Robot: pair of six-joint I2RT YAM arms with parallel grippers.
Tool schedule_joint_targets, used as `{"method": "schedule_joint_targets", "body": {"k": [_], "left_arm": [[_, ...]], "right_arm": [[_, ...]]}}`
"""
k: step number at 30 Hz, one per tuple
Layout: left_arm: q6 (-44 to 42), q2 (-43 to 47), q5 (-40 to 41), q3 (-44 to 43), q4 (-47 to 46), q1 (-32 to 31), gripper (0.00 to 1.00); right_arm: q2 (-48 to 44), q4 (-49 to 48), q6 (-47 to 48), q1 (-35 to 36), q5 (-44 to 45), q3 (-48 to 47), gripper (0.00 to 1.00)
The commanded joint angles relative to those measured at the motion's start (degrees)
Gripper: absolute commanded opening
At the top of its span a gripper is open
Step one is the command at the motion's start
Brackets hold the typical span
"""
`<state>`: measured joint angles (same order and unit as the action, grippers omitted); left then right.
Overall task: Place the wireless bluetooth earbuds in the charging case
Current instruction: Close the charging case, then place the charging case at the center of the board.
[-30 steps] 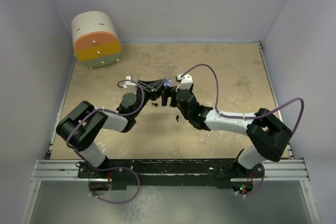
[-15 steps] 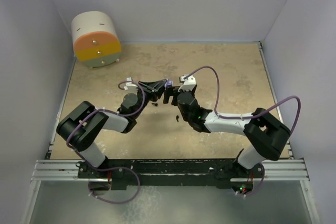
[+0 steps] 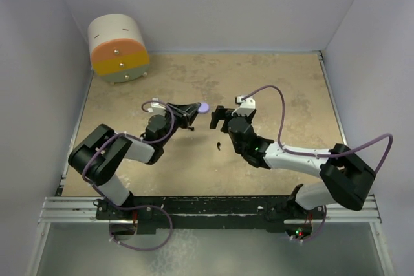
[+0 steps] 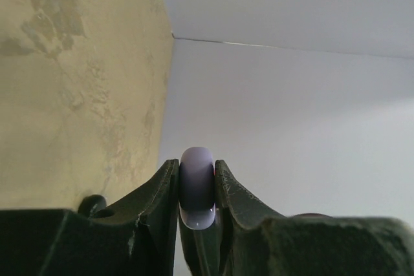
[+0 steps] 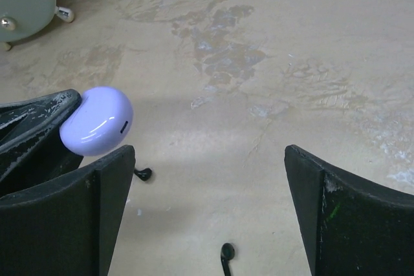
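I should move my left gripper down to the bare table below and to its left in the top view, clear of the earbuds, to release the charging case (image 3: 203, 107).
My left gripper (image 3: 198, 108) is shut on a pale lavender charging case (image 3: 203, 107), a smooth rounded pebble with its lid closed, held above the table. The left wrist view shows the case (image 4: 196, 189) edge-on, pinched between both fingers (image 4: 155, 192). In the right wrist view the case (image 5: 97, 121) sticks out of the left fingers (image 5: 32, 124) at the left edge. My right gripper (image 3: 220, 118) is open and empty, just right of the case and apart from it. Two black earbuds lie on the table, one (image 5: 143, 173) under the case, the other (image 5: 226, 253) nearer my right gripper (image 5: 208, 156).
A round white, orange and green chest of drawers with small knobs stands upright at the back left corner. Pale walls close in the table on three sides. The beige tabletop (image 3: 278, 88) stretches to the right and back.
My right gripper has drawn back to the right, away from the case, and its jaws have opened wider. The left gripper still holds the case, shifted slightly left.
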<state>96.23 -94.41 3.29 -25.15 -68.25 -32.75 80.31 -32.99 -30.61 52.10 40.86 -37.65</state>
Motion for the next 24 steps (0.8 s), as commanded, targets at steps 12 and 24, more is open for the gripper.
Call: {"method": "schedule_joint_targets", "body": {"k": [12,24], "left_arm": [[-23.7,-2.9,-2.6,-7.9,13.9,13.4,0.0],[-27.7,-14.5,-2.0,-14.1,14.1,17.6,0.04]], "right_arm": [[-6.7,19.5,-11.5,-0.3,-3.6,-4.2,1.0],[-9.2,31.7,-20.3,-0.2,-8.0,-5.2,1.0]]}}
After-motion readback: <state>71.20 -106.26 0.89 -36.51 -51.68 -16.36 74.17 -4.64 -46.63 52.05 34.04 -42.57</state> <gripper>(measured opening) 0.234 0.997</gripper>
